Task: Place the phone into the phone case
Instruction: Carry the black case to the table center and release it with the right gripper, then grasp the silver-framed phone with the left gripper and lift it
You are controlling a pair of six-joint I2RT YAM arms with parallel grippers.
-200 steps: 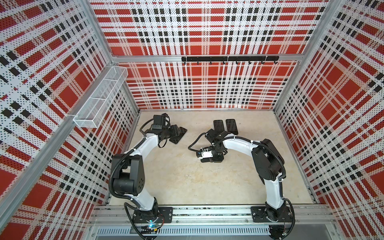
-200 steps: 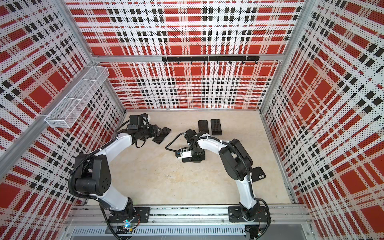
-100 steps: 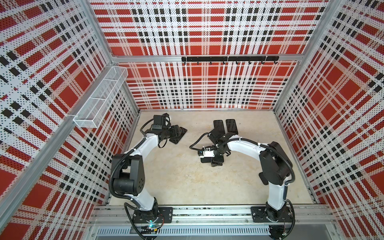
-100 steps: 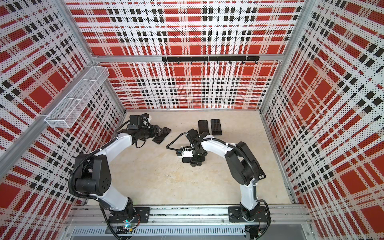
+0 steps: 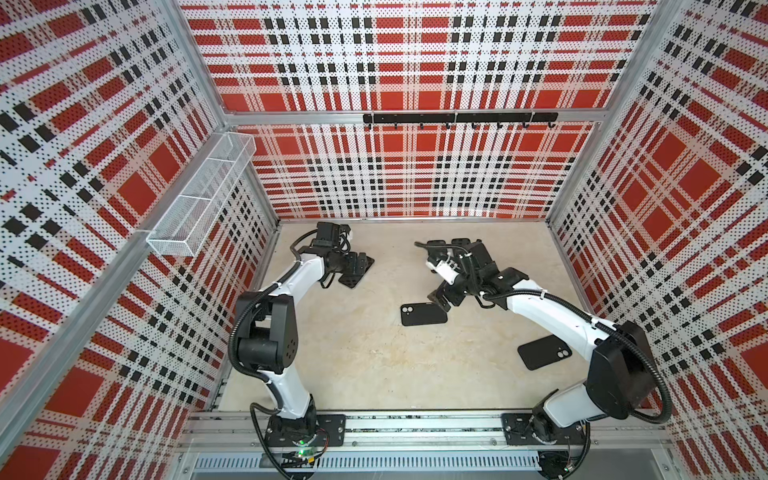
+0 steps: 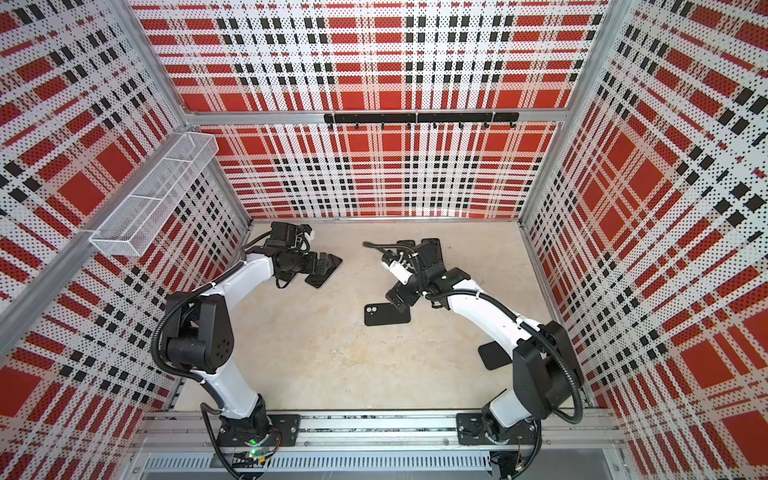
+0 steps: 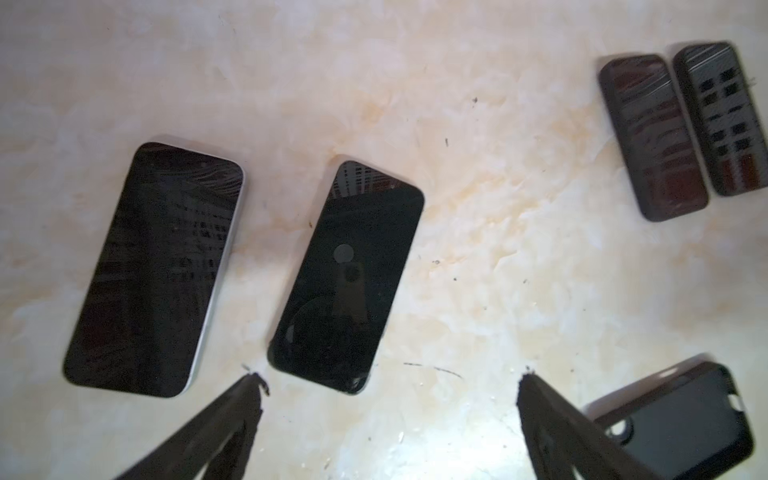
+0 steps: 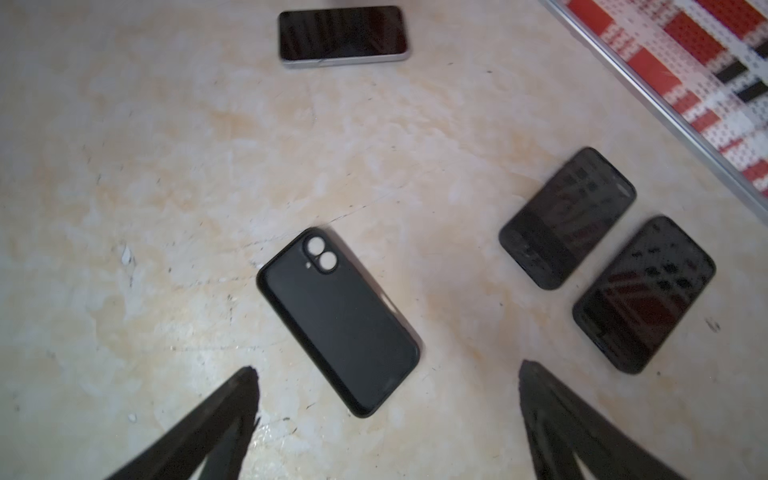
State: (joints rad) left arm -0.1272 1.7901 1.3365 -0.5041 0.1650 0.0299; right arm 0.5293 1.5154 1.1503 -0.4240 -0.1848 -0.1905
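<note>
I will reach my left gripper outward and down next, turning it to straddle the black phone's far end (image 6: 335, 261) (image 7: 377, 185), as the phone lies slanted to my open fingers.
An empty black phone case (image 8: 338, 320) with two camera holes lies flat mid-table, seen in both top views (image 5: 423, 313) (image 6: 386, 314). My right gripper (image 8: 386, 374) hovers open just behind it (image 5: 440, 298), holding nothing. At the back left lie two bare phones side by side, one silver-edged (image 7: 153, 270) and one all black (image 7: 347, 276). My left gripper (image 7: 390, 382) is open above the table by the black phone's end, with nothing between its fingers; in a top view (image 5: 353, 266) it covers most of both phones.
Two dark phones (image 8: 567, 218) (image 8: 644, 293) lie side by side at the back, partly under the right arm in both top views. A second black case (image 5: 544, 352) lies near the right arm's elbow. A wire basket (image 5: 199, 203) hangs on the left wall.
The right gripper opened and drew back to the right, leaving the case flat on the table. The left gripper opened wider without moving away.
</note>
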